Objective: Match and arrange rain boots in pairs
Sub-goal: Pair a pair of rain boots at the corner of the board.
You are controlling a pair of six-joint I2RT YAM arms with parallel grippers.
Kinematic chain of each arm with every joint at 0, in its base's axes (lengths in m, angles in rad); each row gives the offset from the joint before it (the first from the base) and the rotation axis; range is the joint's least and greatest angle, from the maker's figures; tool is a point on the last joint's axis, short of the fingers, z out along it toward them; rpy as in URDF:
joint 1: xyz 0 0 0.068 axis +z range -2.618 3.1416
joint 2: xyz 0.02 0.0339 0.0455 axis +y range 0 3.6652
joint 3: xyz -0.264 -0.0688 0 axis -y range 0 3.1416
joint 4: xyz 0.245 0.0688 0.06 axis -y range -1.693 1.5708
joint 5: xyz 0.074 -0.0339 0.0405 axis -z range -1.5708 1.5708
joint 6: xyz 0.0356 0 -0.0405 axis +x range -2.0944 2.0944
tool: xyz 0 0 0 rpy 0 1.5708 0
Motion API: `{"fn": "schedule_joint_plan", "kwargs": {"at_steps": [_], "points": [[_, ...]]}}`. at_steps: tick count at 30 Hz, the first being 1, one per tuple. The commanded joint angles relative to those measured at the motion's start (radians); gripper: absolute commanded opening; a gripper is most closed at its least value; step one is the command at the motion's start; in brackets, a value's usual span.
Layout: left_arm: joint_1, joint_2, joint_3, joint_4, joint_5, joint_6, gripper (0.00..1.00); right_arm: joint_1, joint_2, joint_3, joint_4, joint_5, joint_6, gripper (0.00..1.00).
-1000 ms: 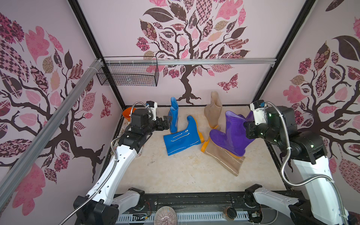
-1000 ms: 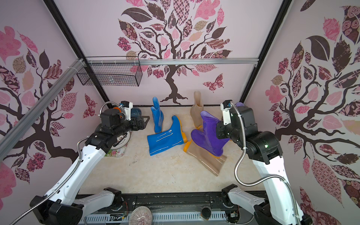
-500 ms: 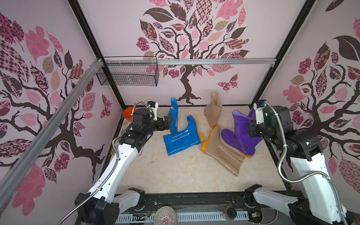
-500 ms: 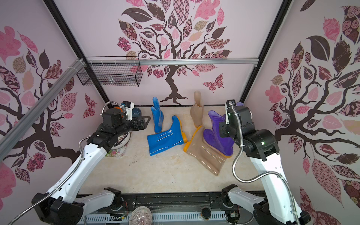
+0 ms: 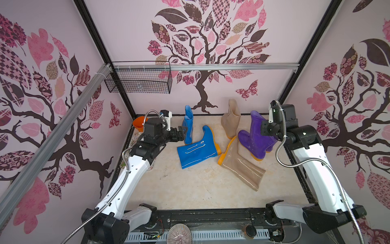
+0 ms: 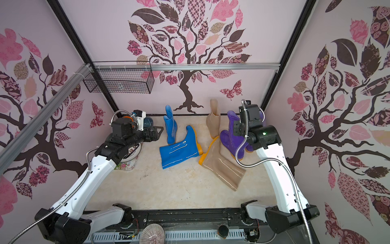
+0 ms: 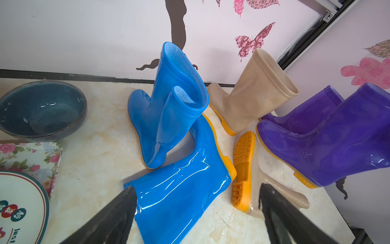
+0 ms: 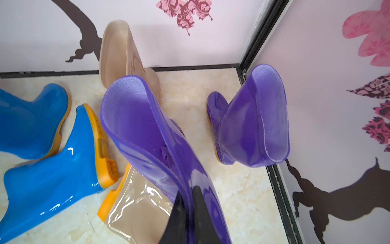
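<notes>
My right gripper moves outward and down next to release the boot on the bare tabletop (image 8: 192,109) beside the standing purple boot, since both share the same colour.
Of the rain boots, one blue boot (image 5: 188,126) stands at the back and another blue boot (image 5: 197,152) lies on its side in front of it. A beige boot (image 5: 231,120) stands at the back, and a second beige boot (image 5: 240,166) lies flat. My right gripper (image 8: 188,190) is shut on the shaft wall of a purple boot (image 5: 255,137), which is held upright beside the lying beige boot. Another purple boot (image 8: 253,131) stands by the right wall. My left gripper (image 5: 182,134) hovers open beside the standing blue boot, holding nothing.
An orange cup (image 5: 138,125) and a grey-blue bowl (image 7: 42,109) sit in the back left corner. A floral tray (image 7: 27,156) with a plate (image 7: 21,207) lies under my left arm. A wire basket (image 5: 139,80) hangs on the back wall.
My right arm has carried the purple boot rightward off the lying beige boot, close to the other purple boot. The left arm has hardly moved.
</notes>
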Motion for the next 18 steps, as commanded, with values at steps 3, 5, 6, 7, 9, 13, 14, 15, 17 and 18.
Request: {"fn": "schedule_joint_plan", "kwargs": {"at_steps": [3,5,6,7,9,13,14,15,17,18], "points": [[-0.004,0.031,0.012,-0.001,-0.007,0.024,0.94,-0.043,0.08,0.065,0.178,0.042,0.053,0.0],[-0.005,0.038,0.016,-0.002,-0.01,0.032,0.94,-0.053,0.094,0.053,0.227,0.034,0.055,0.0],[-0.004,0.042,0.018,-0.002,-0.016,0.038,0.94,-0.059,0.103,0.048,0.253,0.031,0.055,0.0],[-0.004,0.047,0.022,-0.006,-0.02,0.042,0.94,-0.064,0.112,0.044,0.271,0.028,0.059,0.0],[-0.005,0.058,0.033,-0.012,-0.025,0.051,0.94,-0.08,0.139,0.047,0.305,0.02,0.066,0.0],[-0.004,0.075,0.058,-0.025,-0.039,0.072,0.94,-0.101,0.192,0.075,0.325,0.019,0.056,0.0],[-0.004,0.079,0.063,-0.027,-0.041,0.077,0.94,-0.103,0.201,0.079,0.329,0.022,0.052,0.0],[-0.004,0.083,0.067,-0.031,-0.046,0.083,0.94,-0.111,0.208,0.083,0.333,0.018,0.052,0.0],[-0.004,0.09,0.073,-0.031,-0.05,0.087,0.94,-0.128,0.219,0.079,0.337,-0.001,0.064,0.0],[-0.004,0.093,0.078,-0.032,-0.048,0.089,0.94,-0.135,0.223,0.071,0.343,-0.009,0.07,0.0]]}}
